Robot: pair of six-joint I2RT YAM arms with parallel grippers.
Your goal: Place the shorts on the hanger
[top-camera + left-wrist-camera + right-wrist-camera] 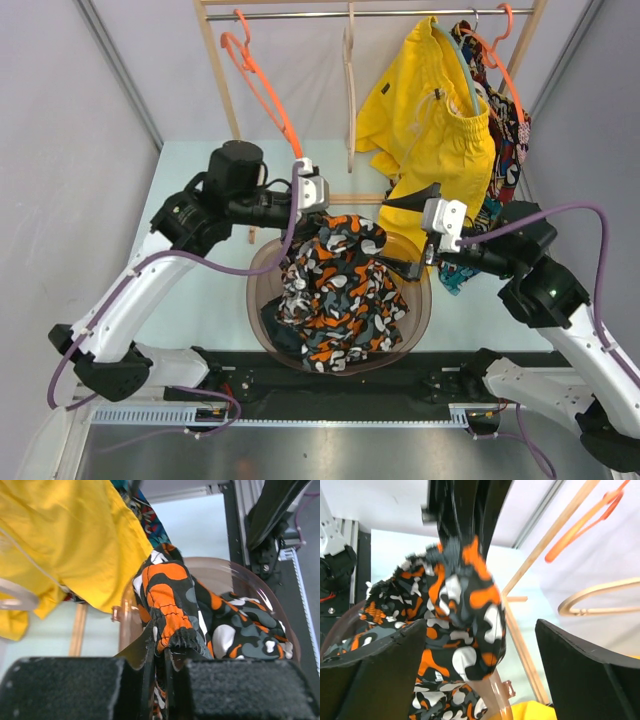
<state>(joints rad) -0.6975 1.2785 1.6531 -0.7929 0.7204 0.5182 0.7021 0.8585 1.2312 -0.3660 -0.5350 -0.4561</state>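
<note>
I will move my right gripper to the left in the top view and close it on the shorts' raised edge [372, 238] [485, 600], because that edge hangs loose beside my left gripper.
The camouflage shorts [335, 285] in orange, black, white and grey lie bunched in a brown see-through bowl [262, 318]. My left gripper [318, 212] is shut on the shorts' top edge and holds it up over the bowl's far rim; the pinched cloth [170, 615] shows between its fingers. My right gripper [408, 236] is open just right of the raised cloth, and the shorts [465, 610] hang between its fingers [585, 670] without being held. The thin orange hanger [262, 85] hangs by its hook from the rail at upper left.
A wooden rack [218, 70] stands at the back. On its rail hang a beige hanger [349, 70], yellow shorts [430, 120] and an orange hanger [505, 70] with a red-blue patterned garment [512, 150]. Grey walls close both sides.
</note>
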